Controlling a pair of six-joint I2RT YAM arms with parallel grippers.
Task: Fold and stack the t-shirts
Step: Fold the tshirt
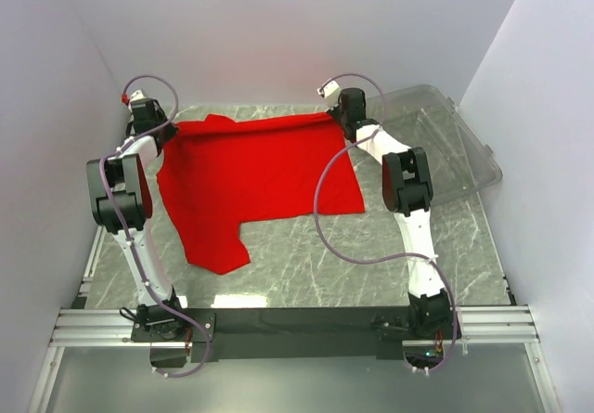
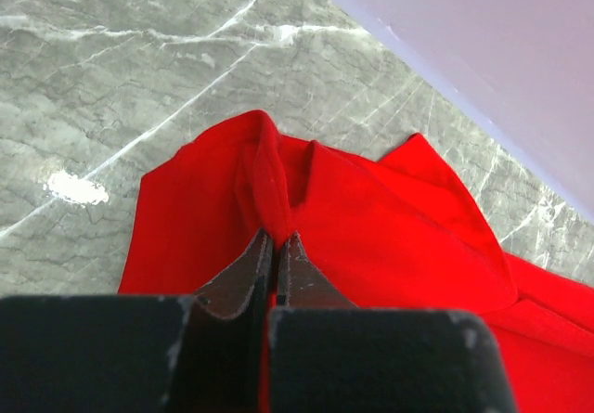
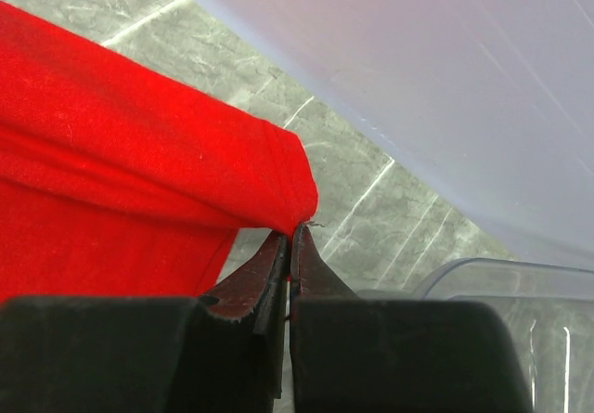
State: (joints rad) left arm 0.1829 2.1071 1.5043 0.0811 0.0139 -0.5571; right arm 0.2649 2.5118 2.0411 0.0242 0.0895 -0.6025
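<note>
The t-shirt's spread cloth is below the fingers of my left gripper. My left gripper will move down and slightly back to release the pinched fold onto that cloth.
The red t-shirt [image 1: 255,181] lies spread on the marble table, its far edge pulled taut between my two grippers at the back. My left gripper [image 1: 158,127] is shut on a pinched fold of the shirt's far left edge; in the left wrist view the cloth [image 2: 371,218] bunches up at the fingertips [image 2: 277,238]. My right gripper [image 1: 340,116] is shut on the shirt's far right corner; in the right wrist view the hemmed corner [image 3: 232,167] runs into the closed fingertips [image 3: 291,232]. One sleeve hangs toward the front left [image 1: 218,251].
A clear plastic bin [image 1: 445,144] stands at the back right, just beside my right arm; its rim shows in the right wrist view [image 3: 501,278]. White walls close in the table on the left, back and right. A metal rail [image 1: 297,325] runs along the near edge.
</note>
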